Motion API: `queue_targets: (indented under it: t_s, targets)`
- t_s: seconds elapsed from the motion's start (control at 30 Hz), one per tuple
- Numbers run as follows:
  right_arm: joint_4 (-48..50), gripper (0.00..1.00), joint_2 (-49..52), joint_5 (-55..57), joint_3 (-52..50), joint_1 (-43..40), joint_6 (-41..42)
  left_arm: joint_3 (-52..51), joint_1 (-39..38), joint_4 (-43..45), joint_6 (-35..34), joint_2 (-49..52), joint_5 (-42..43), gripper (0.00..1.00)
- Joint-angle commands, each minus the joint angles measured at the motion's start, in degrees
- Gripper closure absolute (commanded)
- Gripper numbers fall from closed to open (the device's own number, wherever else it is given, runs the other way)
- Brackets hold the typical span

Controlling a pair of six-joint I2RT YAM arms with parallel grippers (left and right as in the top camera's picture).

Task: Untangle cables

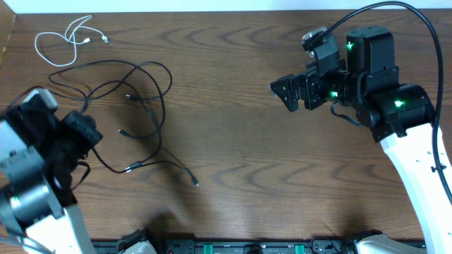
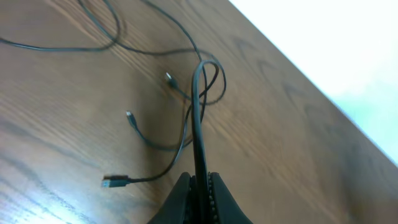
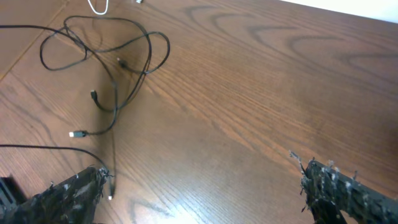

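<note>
My left gripper turns and lowers its black cable to the left in the overhead view next, away from the tangle the cable still runs into.
Longer black cables (image 1: pixel 145 106) lie in a loose tangle on the left half of the wooden table, with several small plug ends showing. A short white cable (image 1: pixel 63 42) lies coiled apart at the far left corner. My left gripper (image 1: pixel 93 134) is at the tangle's left edge and is shut on a black cable (image 2: pixel 198 112), which runs up from between its jaws (image 2: pixel 200 190). My right gripper (image 1: pixel 286 92) is open and empty, well to the right of the cables. In the right wrist view its fingers (image 3: pixel 202 186) frame bare wood, with the black tangle (image 3: pixel 115 68) beyond.
The wooden table (image 1: pixel 240 155) runs to a pale far edge (image 1: pixel 212 5). A USB plug (image 2: pixel 115 182) lies just right of my left jaws. A strip of equipment (image 1: pixel 247 247) lines the near edge.
</note>
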Motion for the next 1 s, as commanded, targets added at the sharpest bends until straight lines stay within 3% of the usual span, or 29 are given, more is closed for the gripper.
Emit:
queue_targets:
  t_s: [0.0,0.2,0.4,0.73,0.97]
  targets:
    - [0.2,0.01,0.0,0.2,0.8,-0.3,0.0,0.6,0.3,-0.5,-7.3,-2.3,-9.9,0.93]
    - [0.1,0.01,0.0,0.2,0.8,-0.3,0.0,0.6,0.7,-0.8,-12.7,-1.4,-25.8,0.93]
    - [-0.1,0.01,0.0,0.2,0.8,-0.3,0.0,0.6,6.1,-2.5,-23.7,3.4,-42.4,0.93]
    - [0.2,0.01,0.0,0.2,0.8,-0.3,-0.1,0.6,17.8,3.3,-23.9,15.3,-43.9,0.92]
    - [0.2,0.01,0.0,0.2,0.8,-0.3,-0.1,0.6,20.4,16.1,-10.6,26.0,-39.2,0.92]
